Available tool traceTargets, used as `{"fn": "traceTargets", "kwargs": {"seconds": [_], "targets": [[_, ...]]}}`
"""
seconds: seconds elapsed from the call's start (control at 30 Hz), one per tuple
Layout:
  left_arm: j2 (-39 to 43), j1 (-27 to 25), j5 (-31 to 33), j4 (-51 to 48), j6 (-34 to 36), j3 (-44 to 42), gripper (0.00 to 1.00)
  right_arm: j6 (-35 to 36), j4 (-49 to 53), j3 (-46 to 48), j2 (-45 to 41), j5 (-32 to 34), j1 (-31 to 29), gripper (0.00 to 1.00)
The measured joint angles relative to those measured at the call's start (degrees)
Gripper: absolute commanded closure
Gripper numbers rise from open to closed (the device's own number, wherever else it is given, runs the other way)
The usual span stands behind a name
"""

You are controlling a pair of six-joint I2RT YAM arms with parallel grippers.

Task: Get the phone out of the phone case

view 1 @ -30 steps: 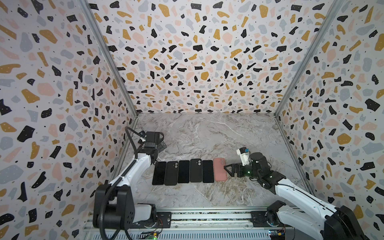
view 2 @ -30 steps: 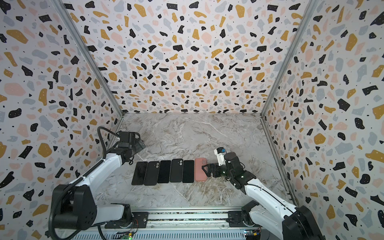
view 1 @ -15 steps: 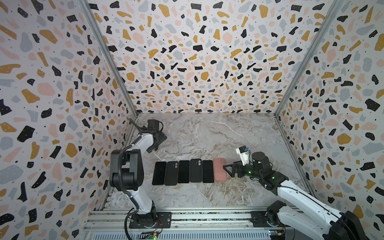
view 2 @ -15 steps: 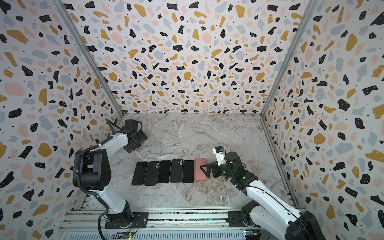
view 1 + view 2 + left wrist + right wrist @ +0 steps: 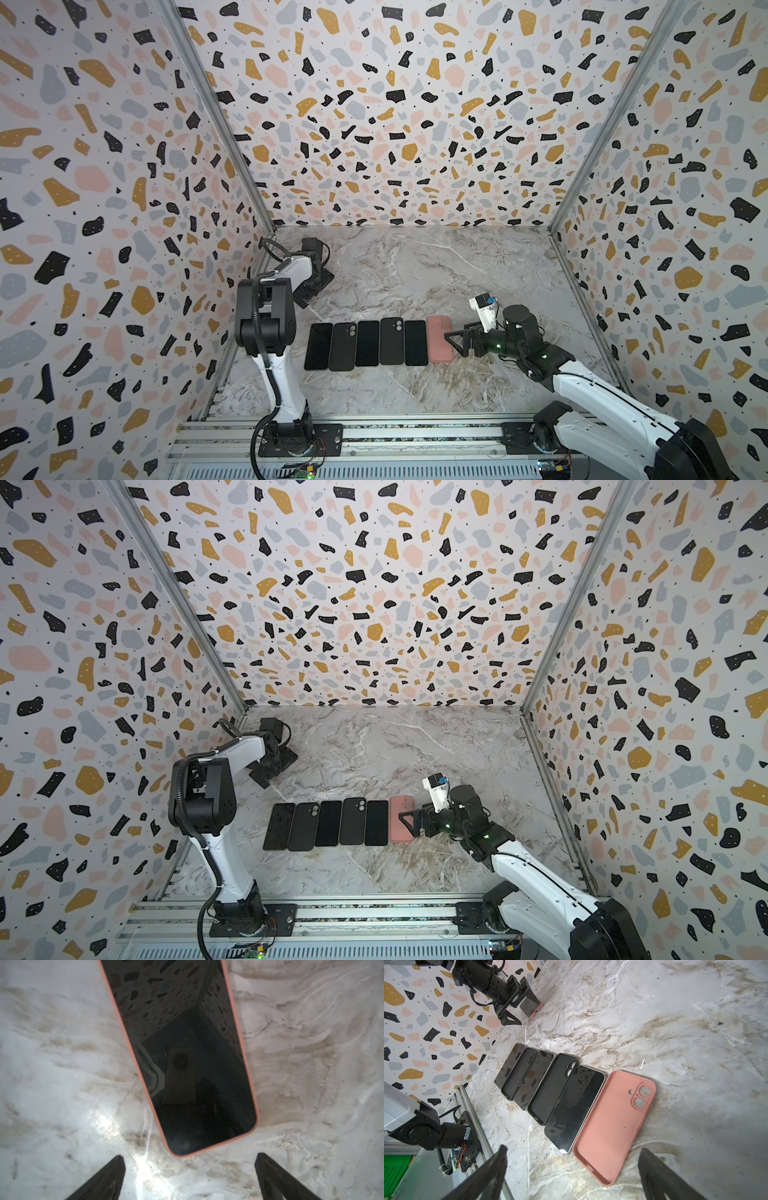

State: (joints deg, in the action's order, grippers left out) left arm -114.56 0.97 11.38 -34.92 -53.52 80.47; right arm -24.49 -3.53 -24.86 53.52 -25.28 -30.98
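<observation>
My left gripper has its fingers by the near end of the phone, so it should next lower outward astride the middle of the cased phone (image 5: pixel 188 1054), which is below and outward.
A phone (image 5: pixel 187 1053) with a dark screen lies face up in a pink phone case (image 5: pixel 252 1084) at the back left of the marble floor. My left gripper (image 5: pixel 190 1164) hovers open over its near end, touching nothing. The right wrist view shows this cased phone (image 5: pixel 532 1004) by the left gripper (image 5: pixel 527 1011). In both top views the left gripper (image 5: pixel 318 282) (image 5: pixel 276 766) hides it. My right gripper (image 5: pixel 455 343) (image 5: pixel 409 823) (image 5: pixel 573 1149) stands open and empty beside an empty pink case (image 5: pixel 440 338) (image 5: pixel 614 1124).
A row of bare phones (image 5: pixel 415 343) and black cases (image 5: pixel 391 340) lies side by side mid-floor, ending at the empty pink case. The left wall (image 5: pixel 166 249) stands close behind the left arm. An aluminium rail (image 5: pixel 415 432) runs along the front.
The left arm has come down at the back left, its gripper now just over the surface. The right gripper has hardly moved.
</observation>
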Motion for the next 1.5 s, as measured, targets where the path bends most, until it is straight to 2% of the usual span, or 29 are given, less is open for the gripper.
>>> {"fn": "traceTargets", "kwargs": {"seconds": [0.27,1.03,1.33,1.5], "targets": [[-3.0,0.0,-0.2,-1.3,-1.5,2.3,0.0,0.2,-1.1,0.0,0.0,-0.1,0.0,0.01],[-13.9,1.2,4.4,-12.1,-5.9,19.8,0.0,0.8,-2.7,2.4,0.2,0.3,0.0,0.01],[-15.8,2.9,4.8,-13.2,-6.1,22.8,0.04,1.3,-2.8,2.6,1.9,0.3,0.0,0.01],[-15.8,3.9,4.5,-12.9,-5.7,22.8,0.11,1.4,-3.0,2.8,1.9,0.4,0.2,0.01]]}}
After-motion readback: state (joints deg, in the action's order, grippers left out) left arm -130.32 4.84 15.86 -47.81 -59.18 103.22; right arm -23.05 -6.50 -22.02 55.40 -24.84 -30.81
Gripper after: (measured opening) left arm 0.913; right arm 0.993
